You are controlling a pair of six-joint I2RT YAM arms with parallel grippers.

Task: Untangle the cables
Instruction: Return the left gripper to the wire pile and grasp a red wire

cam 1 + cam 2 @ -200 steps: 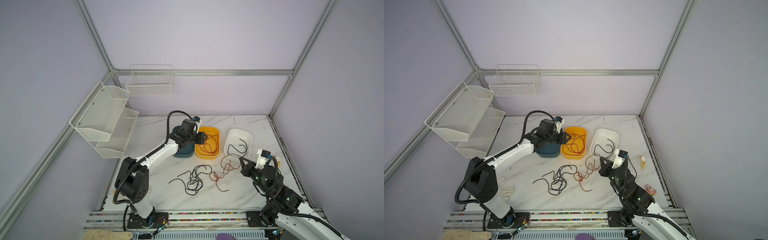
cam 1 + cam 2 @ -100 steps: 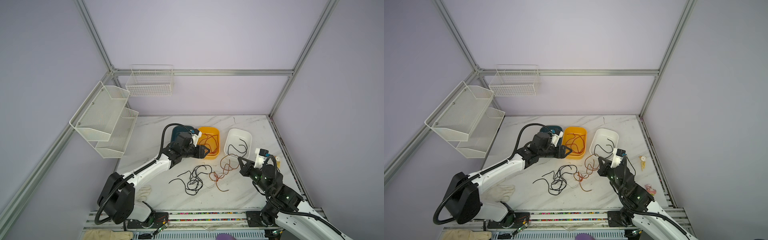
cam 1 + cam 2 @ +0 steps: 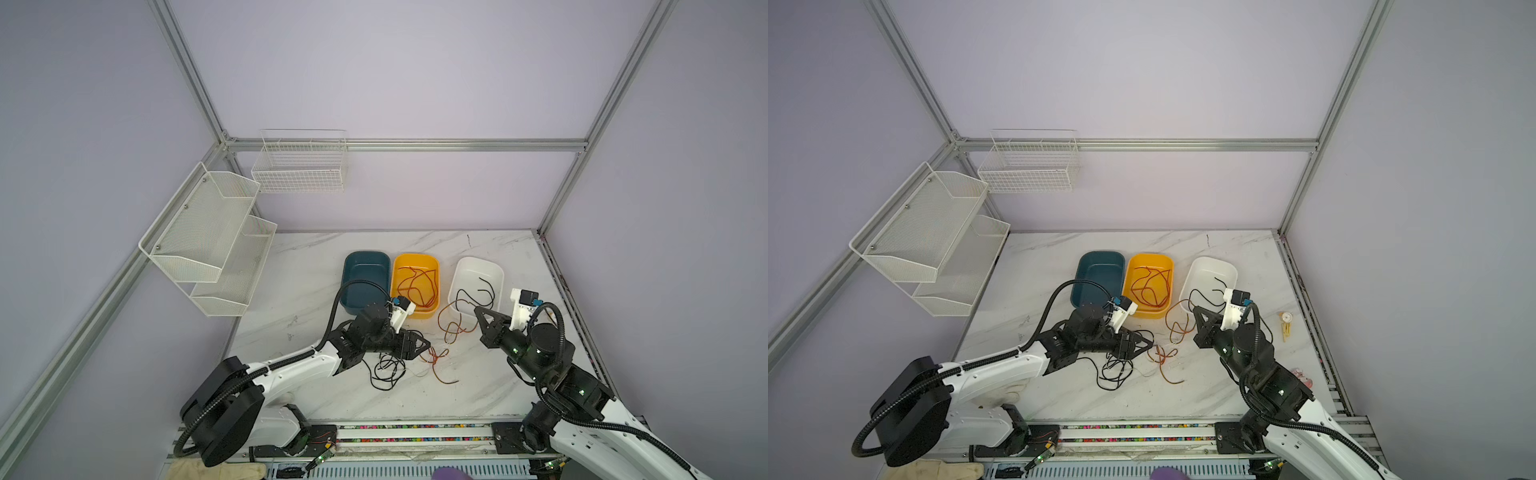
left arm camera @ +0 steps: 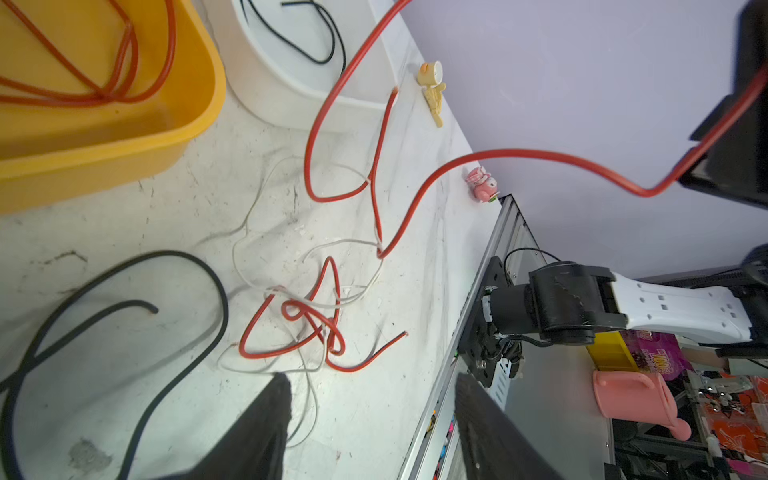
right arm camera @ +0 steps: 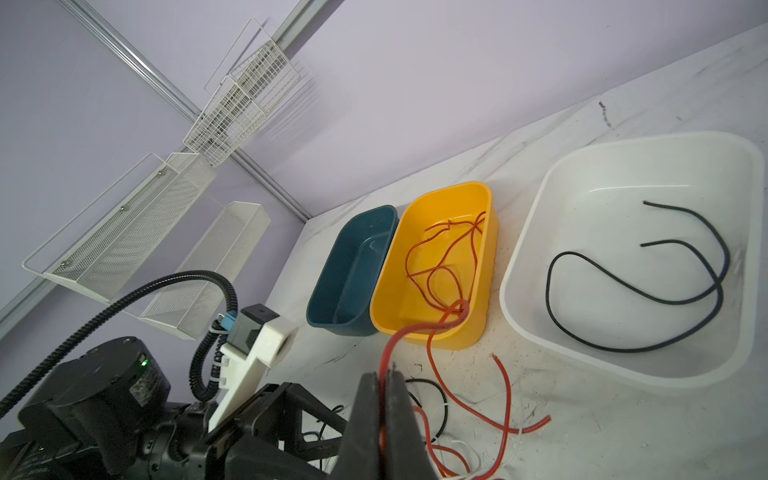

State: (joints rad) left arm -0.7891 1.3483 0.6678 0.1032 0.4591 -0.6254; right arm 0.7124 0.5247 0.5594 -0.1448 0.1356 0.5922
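Note:
The red cable winds around the white one at the red loops in the knot's middle [image 3: 434, 357], so my left gripper needs to lower onto them next and close there.
My right gripper [image 5: 384, 374] is shut on a red cable [image 5: 415, 328] and holds it up off the table, in front of the white bin [image 3: 478, 261]. That cable [image 4: 498, 151] sags down to a knot of red and white cables [image 4: 299, 305] on the marble. My left gripper [image 4: 372, 386] hangs open and empty just short of the knot, which in a top view lies at its fingertips [image 3: 434, 357]. Loose black cables [image 4: 225, 299] lie beside the knot. More red cable [image 3: 415, 282] lies in the yellow bin [image 3: 415, 255]. A black cable [image 5: 547, 282] lies in the white bin.
A dark blue bin [image 3: 365, 274] stands left of the yellow one with nothing in it. Two small toys, one yellow [image 3: 1285, 324] and one pink [image 3: 1300, 374], lie near the table's right edge. White wire shelves [image 3: 208, 232] and a basket [image 3: 299, 166] hang on the walls.
My left arm has drawn back from the bins toward the knot of cables in the middle, and its jaws have narrowed somewhat. The right gripper has kept its hold almost in place.

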